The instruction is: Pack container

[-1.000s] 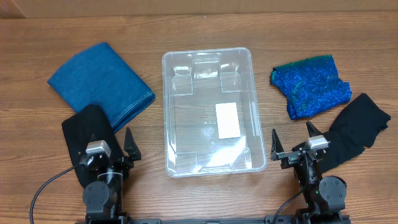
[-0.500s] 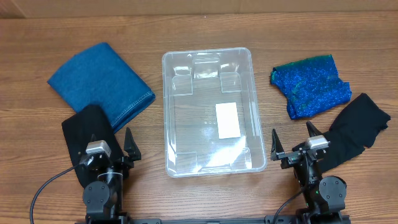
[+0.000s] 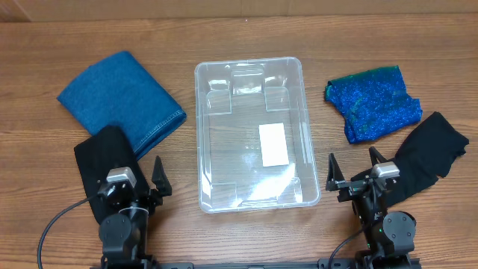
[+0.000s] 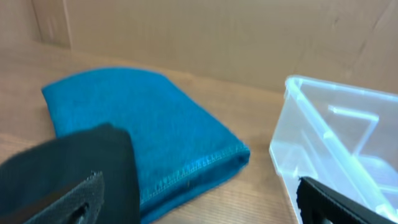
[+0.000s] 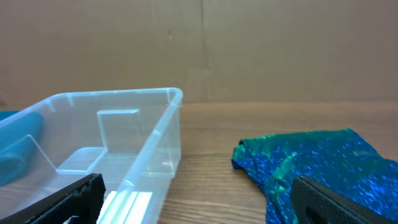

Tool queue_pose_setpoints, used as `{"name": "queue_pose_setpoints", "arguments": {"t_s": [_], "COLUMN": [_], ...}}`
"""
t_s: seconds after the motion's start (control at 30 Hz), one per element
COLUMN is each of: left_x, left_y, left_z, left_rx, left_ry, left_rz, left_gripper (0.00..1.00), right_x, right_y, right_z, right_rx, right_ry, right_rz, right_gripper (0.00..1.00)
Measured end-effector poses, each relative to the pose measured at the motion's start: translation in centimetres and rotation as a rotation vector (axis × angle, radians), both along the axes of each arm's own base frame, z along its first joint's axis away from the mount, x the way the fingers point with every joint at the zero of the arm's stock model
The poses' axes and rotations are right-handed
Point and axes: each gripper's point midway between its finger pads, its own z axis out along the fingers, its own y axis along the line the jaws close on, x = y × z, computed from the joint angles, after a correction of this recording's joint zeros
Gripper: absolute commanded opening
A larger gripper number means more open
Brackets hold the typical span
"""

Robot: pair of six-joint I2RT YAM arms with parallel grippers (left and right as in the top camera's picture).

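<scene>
The sparkly blue-green cloth's edge by the black cloth [image 3: 396, 122] lies uncovered, so my right gripper should next swing outward, turn and come down onto that edge.
The clear plastic container [image 3: 251, 134] stands empty at the table's middle, a white label [image 3: 273, 144] on its bottom. It also shows in the left wrist view [image 4: 339, 149] and the right wrist view [image 5: 106, 143]. A folded blue cloth [image 3: 119, 97] lies left of it, also in the left wrist view [image 4: 137, 124], with a black cloth [image 3: 104, 157] in front. A sparkly blue-green cloth [image 3: 372, 103] lies to the right, also in the right wrist view [image 5: 317, 165], with a black cloth [image 3: 426, 153] beside it. My left gripper [image 3: 134, 179] and right gripper [image 3: 355, 173] are open and empty near the front edge.
A cardboard wall [image 5: 199, 43] stands behind the table. Bare wood shows between the container and the cloths on both sides [image 3: 321, 142].
Both grippers have shifted very slightly forward and to the right. The cloths and the container have not moved.
</scene>
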Motion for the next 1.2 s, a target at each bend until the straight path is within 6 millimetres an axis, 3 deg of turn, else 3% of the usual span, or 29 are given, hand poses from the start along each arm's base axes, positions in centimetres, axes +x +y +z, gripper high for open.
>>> {"name": "queue_pose_setpoints", "arguments": {"t_s": [0.07,0.13,0.23,0.3,0.43,0.67,0.8,0.83,0.87,0.9,1.0,1.07,1.2], "left_x": [-0.4,-0.6,-0.2,0.0,1.0,1.4,1.2,1.3,1.3,1.2,1.1,1.1,1.1], "left_y": [-0.2,-0.4,-0.7,-0.9,-1.1,-1.1,-1.1,-1.1,-1.1,-1.1,-1.1,-1.1,-1.1], "left_z": [-0.5,0.1,4.7,6.0,8.4,11.6,13.3,13.7,13.9,13.9,13.8,13.8,13.8], "left_rx": [-0.004,-0.008,-0.037,-0.055,-0.083,-0.065,-0.004,0.007,0.014,0.021,0.026,0.026,0.027], "left_ry": [0.088,0.122,0.148,0.187,0.344,0.570,0.572,0.563,0.559,0.560,0.565,0.568,0.567], "left_rz": [-0.010,-0.022,-0.035,-0.041,-0.042,-0.052,-0.083,-0.087,-0.090,-0.094,-0.097,-0.097,-0.097], "left_gripper": [1.00,1.00,1.00,1.00,1.00,1.00,1.00,1.00,1.00,1.00,1.00,1.00,1.00], "right_x": [0.1,0.2,0.8,1.2,3.5,9.0,11.0,11.3,11.4,11.4,11.2,10.7,10.5], "right_y": [-0.3,-0.4,-0.6,-0.6,-0.4,-0.4,-2.4,-5.0,-6.3,-9.4,-12.6,-13.3,-13.0], "right_z": [0.0,0.4,3.0,3.9,5.5,5.2,5.0,4.3,3.8,2.4,-1.2,-4.8,-10.0], "right_rx": [0.006,0.009,0.037,0.038,0.027,0.001,0.065,0.135,0.186,0.274,0.398,0.469,0.577], "right_ry": [0.018,0.031,0.067,0.109,0.279,0.666,0.732,0.756,0.774,0.813,0.917,1.033,1.185], "right_rz": [-0.018,-0.023,-0.045,-0.048,-0.055,-0.071,-0.117,-0.197,-0.217,-0.284,-0.340,-0.358,-0.379], "right_gripper": [1.00,1.00,1.00,1.00,1.00,1.00,1.00,1.00,1.00,1.00,1.00,1.00,1.00]}}
